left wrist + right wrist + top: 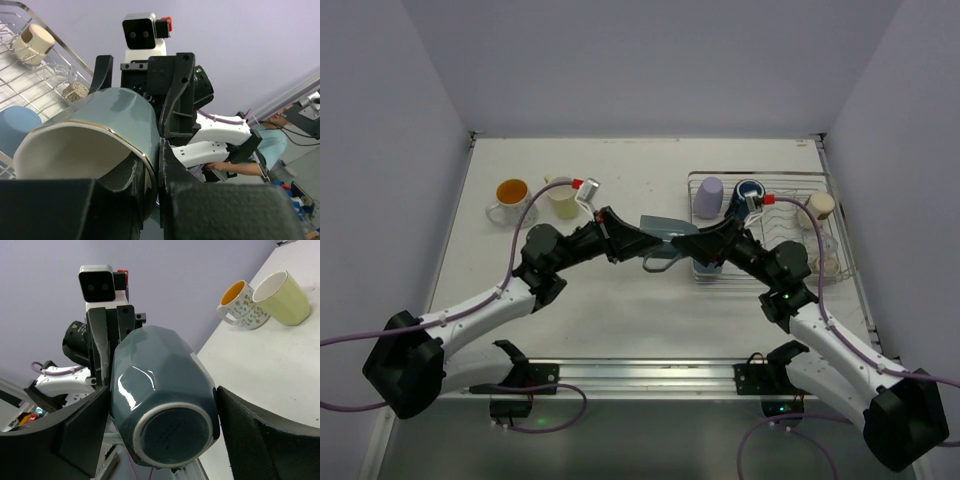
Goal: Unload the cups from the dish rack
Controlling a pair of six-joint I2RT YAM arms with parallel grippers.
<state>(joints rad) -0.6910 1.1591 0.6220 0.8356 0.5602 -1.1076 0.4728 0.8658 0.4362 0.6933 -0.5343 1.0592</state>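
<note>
Next, my left gripper moves outward, tilts downward and lowers to release the cup on the tabletop beside the pale yellow-green cup, where space is open.
A grey-blue cup (658, 227) hangs in mid-air between my two grippers, left of the dish rack (832, 180). My left gripper (159, 165) is shut on its gold-edged rim (115, 115), one finger inside and one outside. My right gripper (162, 415) grips its base end (160, 390) with a finger on each side. A lavender cup (709, 196), a navy cup (748, 192), a cream cup (820, 206) and a light blue cup (17, 127) are in the rack. An orange-inside white mug (510, 196) and a pale yellow-green cup (563, 197) stand on the table at the far left.
White walls close in the table on the left, right and back. A patterned glass (828, 258) lies in the rack's near right corner. A metal rail (650, 372) runs along the near edge between the arm bases.
</note>
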